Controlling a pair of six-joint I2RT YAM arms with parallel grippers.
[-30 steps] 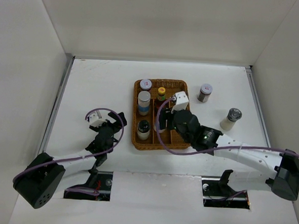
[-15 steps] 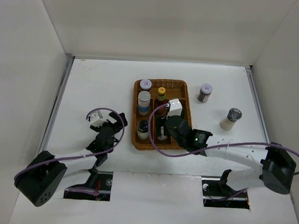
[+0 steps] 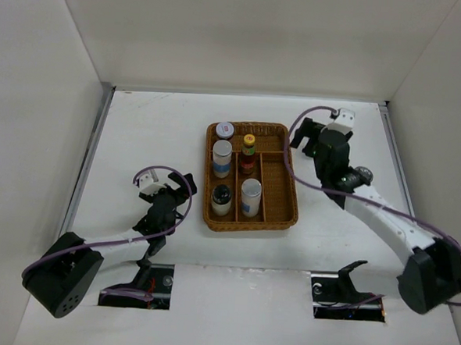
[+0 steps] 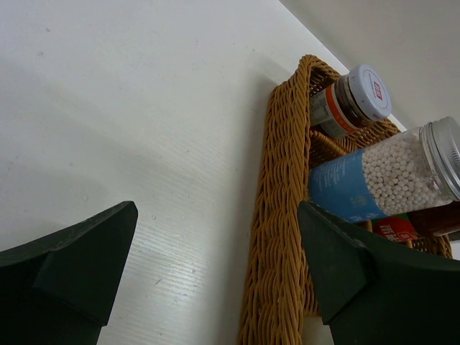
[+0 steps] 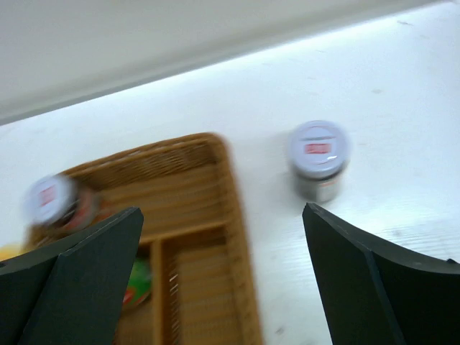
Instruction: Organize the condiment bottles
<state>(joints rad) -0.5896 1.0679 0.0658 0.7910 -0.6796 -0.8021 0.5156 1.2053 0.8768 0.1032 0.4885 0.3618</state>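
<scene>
The second jar's silver lid [image 5: 318, 149] lies below my right gripper and toward the right in its wrist view, so next I will shift the gripper that way and lower its open fingers around the lid.
The wicker tray [image 3: 251, 227] holds a silver-lidded jar [image 3: 224, 130], a blue-labelled white shaker [image 3: 222, 158], a pale black-capped bottle [image 3: 222, 199], a yellow-capped sauce bottle [image 3: 249, 153] and a second white shaker [image 3: 250, 196]. My right gripper [image 3: 309, 138] hovers open off the tray's far right corner, holding nothing. In its wrist view another silver-lidded jar [image 5: 318, 158] stands on the table ahead of the open right gripper [image 5: 221, 215]. The grey-topped grinder [image 3: 362, 177] shows beside that arm. My left gripper [image 3: 171, 189] rests open left of the tray.
The left wrist view looks along the tray's woven side [image 4: 280, 215] at the jar [image 4: 352, 100] and the shaker [image 4: 388, 172]. The tray's right column [image 3: 278, 183] has nothing in it. White walls close in the table on three sides.
My right gripper let go of the white shaker in the tray's middle column, opened wide, and swung up and right toward the loose jar. The left arm stayed still.
</scene>
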